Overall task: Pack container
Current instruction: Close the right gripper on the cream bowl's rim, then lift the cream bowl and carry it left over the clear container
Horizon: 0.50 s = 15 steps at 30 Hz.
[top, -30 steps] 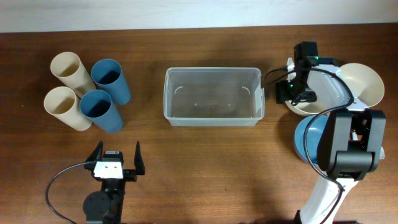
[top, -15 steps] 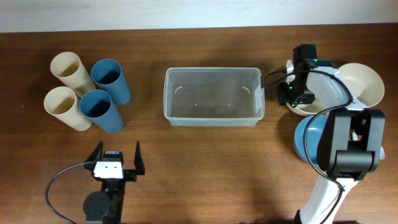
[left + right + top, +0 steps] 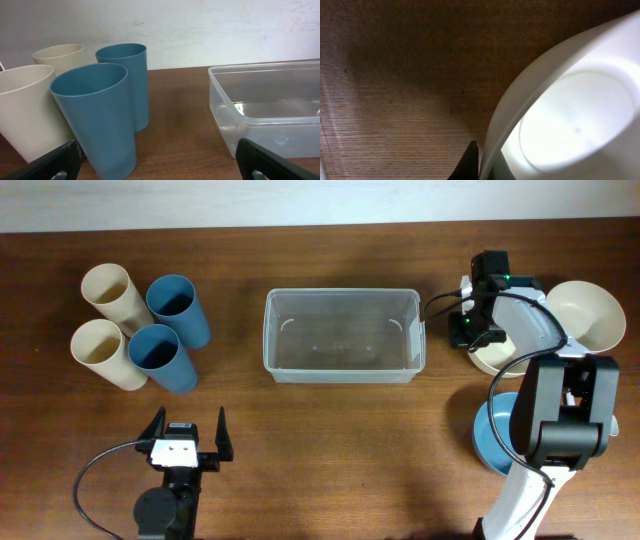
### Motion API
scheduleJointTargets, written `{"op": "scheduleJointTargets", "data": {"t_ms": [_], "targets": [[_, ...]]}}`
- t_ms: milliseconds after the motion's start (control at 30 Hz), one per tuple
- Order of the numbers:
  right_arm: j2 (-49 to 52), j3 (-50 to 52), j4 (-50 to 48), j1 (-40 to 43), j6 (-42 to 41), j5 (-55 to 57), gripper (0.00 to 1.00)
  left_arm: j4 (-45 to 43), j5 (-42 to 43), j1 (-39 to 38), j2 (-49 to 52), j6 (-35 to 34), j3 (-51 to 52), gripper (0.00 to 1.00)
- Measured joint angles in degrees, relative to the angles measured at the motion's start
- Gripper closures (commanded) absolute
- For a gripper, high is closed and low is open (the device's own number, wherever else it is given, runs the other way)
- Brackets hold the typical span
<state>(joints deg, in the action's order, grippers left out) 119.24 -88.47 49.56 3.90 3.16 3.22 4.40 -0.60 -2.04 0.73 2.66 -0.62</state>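
Observation:
My right gripper swings to the left in the overhead view next, over the empty container (image 3: 372, 332) with the cream bowl, and lets go.
The clear rectangular container (image 3: 340, 335) stands empty at the table's middle and shows at right in the left wrist view (image 3: 272, 107). My right gripper (image 3: 477, 336) is just right of it, shut on the rim of a cream bowl (image 3: 493, 360). In the right wrist view that rim (image 3: 506, 120) runs between the jaws of the right gripper (image 3: 482, 167), with one dark fingertip (image 3: 470, 161) outside it. My left gripper (image 3: 187, 436) stands open near the front edge. Nothing is between the fingers of the left gripper (image 3: 162, 170).
Two cream cups (image 3: 108, 292) (image 3: 103, 352) and two blue cups (image 3: 178, 308) (image 3: 165, 358) stand upright at the left. A second cream bowl (image 3: 587, 313) sits at the far right. A blue bowl (image 3: 492, 442) lies under the right arm.
My right gripper's jaws have closed onto the cream bowl's rim. Less of the blue bowl shows beneath the right arm. The left arm has not moved.

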Motion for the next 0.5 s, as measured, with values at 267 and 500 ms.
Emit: {"op": "scheduleJointTargets", "data": {"t_ms": [267,500], "targets": [[0.1,-2.5,3.6,0.0,-0.5,0.0,0.96,0.0,0.0,0.0,0.0,0.0,0.0,0.0],[0.7,-16.0,11.8,-0.1,-1.6,-2.1,0.96,0.0,0.0,0.0,0.0,0.0,0.0,0.0]]}}
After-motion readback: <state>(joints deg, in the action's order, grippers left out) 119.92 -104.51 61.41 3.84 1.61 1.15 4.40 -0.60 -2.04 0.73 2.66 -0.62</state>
